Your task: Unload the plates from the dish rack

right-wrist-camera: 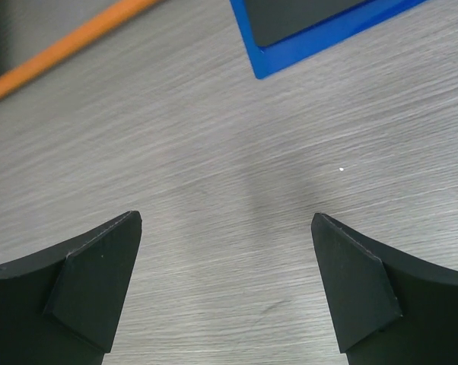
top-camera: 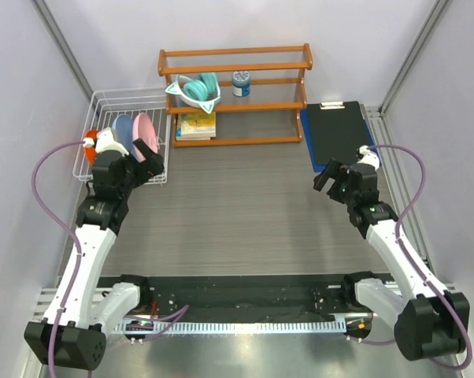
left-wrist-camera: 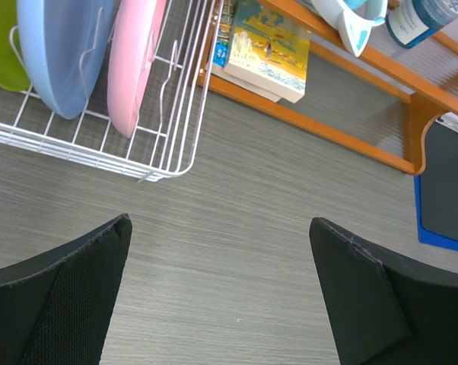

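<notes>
I will move my left gripper outward and to the left in its wrist view next, to the pink plate's near rim (left-wrist-camera: 125, 109), because that plate is the nearest in the row.
The white wire dish rack (top-camera: 115, 106) stands at the back left. Upright in it are a pink plate (top-camera: 145, 130), a light blue plate (top-camera: 124, 130) and an orange plate (top-camera: 90, 135). The left wrist view shows the rack (left-wrist-camera: 160, 144) with the pink plate (left-wrist-camera: 134, 61), the light blue plate (left-wrist-camera: 65, 53) and a lime green plate (left-wrist-camera: 2, 46). My left gripper (top-camera: 145, 157) is open and empty, just in front of the rack's near right corner; in its wrist view (left-wrist-camera: 220, 258) it is over bare table. My right gripper (top-camera: 331, 178) is open and empty, at the right, also seen in its wrist view (right-wrist-camera: 226, 258).
An orange-brown wooden shelf (top-camera: 235, 96) at the back holds a teal eared bowl (top-camera: 196, 89), a blue can (top-camera: 241, 83) and books (top-camera: 196, 126). A black clipboard lies on a blue one at the back right, just beyond my right gripper.
</notes>
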Available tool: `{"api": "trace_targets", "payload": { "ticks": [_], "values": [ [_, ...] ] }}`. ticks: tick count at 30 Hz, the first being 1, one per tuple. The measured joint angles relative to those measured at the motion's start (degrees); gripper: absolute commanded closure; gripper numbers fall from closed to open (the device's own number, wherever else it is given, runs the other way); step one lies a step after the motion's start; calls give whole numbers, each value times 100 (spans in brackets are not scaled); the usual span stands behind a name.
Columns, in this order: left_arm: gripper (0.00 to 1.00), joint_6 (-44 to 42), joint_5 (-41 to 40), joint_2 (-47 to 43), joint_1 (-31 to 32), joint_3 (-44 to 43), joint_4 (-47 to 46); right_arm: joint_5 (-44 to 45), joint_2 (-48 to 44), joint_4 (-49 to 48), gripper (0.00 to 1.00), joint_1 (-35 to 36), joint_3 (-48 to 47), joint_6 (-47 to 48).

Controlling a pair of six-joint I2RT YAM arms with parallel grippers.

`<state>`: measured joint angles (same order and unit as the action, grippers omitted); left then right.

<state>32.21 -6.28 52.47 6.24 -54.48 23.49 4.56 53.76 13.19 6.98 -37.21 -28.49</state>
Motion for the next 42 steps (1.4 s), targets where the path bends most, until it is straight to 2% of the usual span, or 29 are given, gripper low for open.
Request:
{"api": "trace_targets", "payload": {
  "ticks": [4, 8, 17, 20, 21, 22, 26, 31, 35, 37, 40, 42],
  "values": [
    [0, -68, 107, 90, 0, 44, -195, 20, 479, 4, 0, 0, -195, 212],
    [1, -422, 31, 658, 0, -44, -398, -22, 793, -190, 0, 0, -317, 282],
    [0, -1196, -1152, 2205, 0, -656, -774, -459, 1661, -564, 0, 0, -533, 289],
    [7, -1349, -1484, 2476, 0, -798, -1005, -527, 1838, -638, 0, 0, -540, 306],
    [16, -1410, -1591, 2579, 0, -863, -1093, -538, 1899, -647, 0, 0, -544, 315],
    [19, -1453, -1670, 2671, 0, -907, -1176, -549, 1956, -667, 0, 0, -546, 319],
    [26, -1589, -1888, 2981, 0, -940, -1530, -592, 2175, -699, 0, 0, -581, 334],
    [27, -1727, -2210, 3401, 0, -953, -1860, -623, 2365, -741, 0, 0, -684, 378],
    [46, -1888, -2483, 3694, 0, -1023, -2085, -627, 2411, -763, 0, 0, -726, 428],
    [51, -1956, -2573, 3781, 0, -1040, -2184, -632, 2439, -800, 0, 0, -734, 439],
    [70, -2083, -2686, 3895, 4, -1084, -2330, -645, 2516, -833, 0, 0, -737, 444],
    [87, -2157, -2736, 3954, 9, -1113, -2420, -664, 2590, -837, 0, 0, -737, 448]
  ]
}}
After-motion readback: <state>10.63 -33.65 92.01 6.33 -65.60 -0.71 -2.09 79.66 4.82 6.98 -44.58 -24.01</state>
